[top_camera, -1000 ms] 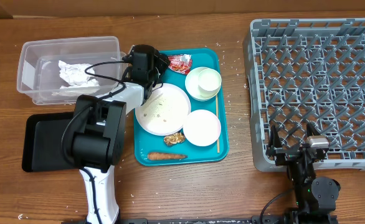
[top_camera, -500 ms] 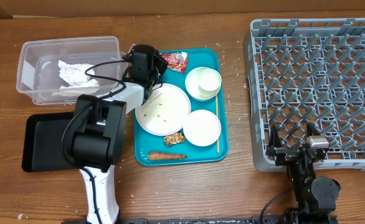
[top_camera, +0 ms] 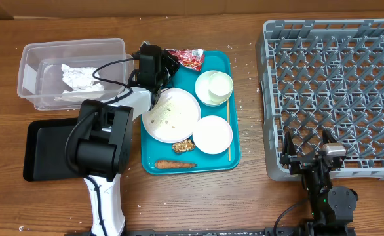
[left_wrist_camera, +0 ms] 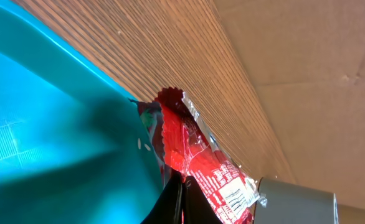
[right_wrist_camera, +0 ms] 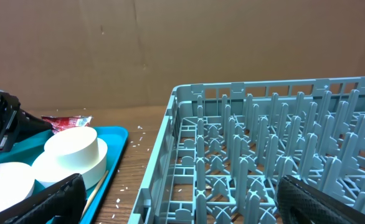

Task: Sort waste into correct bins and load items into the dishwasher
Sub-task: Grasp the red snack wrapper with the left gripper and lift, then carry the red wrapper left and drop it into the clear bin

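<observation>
The wrapper should be let go over the crumpled napkin next, after my left gripper moves to the left in the overhead view, because the clear tub already has waste in it.
My left gripper is shut on the red wrapper and holds it lifted over the teal tray's back rim. In the left wrist view the black fingers pinch the wrapper at its lower end. The clear tub lies just to the left with a crumpled napkin inside; the black tray sits nearer me. On the teal tray are the white plate, two bowls, a brown lump and the carrot. My right gripper stands open at the grey dish rack's front edge.
A thin wooden stick lies along the teal tray's right side. Rice grains are scattered on the wood between tray and rack. A cardboard wall runs behind the table.
The left gripper has shut on the red wrapper and lifted it back off the tray's corner. The right arm has not moved.
</observation>
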Tool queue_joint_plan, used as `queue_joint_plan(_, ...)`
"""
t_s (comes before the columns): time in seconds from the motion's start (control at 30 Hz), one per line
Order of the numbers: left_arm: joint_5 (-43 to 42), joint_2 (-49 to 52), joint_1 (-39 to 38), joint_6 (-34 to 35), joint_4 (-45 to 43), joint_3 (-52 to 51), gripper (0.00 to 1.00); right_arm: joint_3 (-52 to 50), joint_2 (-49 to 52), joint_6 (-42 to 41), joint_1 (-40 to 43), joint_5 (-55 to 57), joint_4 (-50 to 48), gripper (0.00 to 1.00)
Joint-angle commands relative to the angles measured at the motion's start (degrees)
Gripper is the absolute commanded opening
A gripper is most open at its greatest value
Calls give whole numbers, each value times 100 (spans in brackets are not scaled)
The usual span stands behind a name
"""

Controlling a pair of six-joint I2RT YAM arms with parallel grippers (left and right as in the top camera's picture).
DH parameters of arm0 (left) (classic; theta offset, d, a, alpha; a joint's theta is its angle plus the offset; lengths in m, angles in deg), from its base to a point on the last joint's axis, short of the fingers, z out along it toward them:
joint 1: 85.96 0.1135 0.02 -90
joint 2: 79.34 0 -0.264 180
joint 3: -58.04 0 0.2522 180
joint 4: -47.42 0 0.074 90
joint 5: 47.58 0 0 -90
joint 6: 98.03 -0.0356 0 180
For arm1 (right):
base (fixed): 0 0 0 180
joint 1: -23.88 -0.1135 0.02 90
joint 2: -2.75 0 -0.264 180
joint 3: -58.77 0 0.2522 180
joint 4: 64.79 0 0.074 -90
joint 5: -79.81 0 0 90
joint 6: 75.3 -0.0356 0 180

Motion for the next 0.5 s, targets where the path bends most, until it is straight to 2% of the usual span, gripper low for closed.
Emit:
queue_joint_plan(0.0, -68, -446, 13, -385, -20, 31, 4, -59, -57, 39, -44, 37, -22, 100)
queue_joint_plan(0.23, 573, -1432, 13, -1196, 560, 31, 4, -59, -57, 39, -44, 37, -22, 100)
queue_joint_plan(0.37, 946, -2061, 35, -1696, 1266, 31, 4, -59, -57, 39, -44, 37, -22, 100)
queue_joint_plan(0.47, 1329, -2483, 142, -1784, 2074, 31, 4, -59, -57, 39, -44, 37, -22, 100)
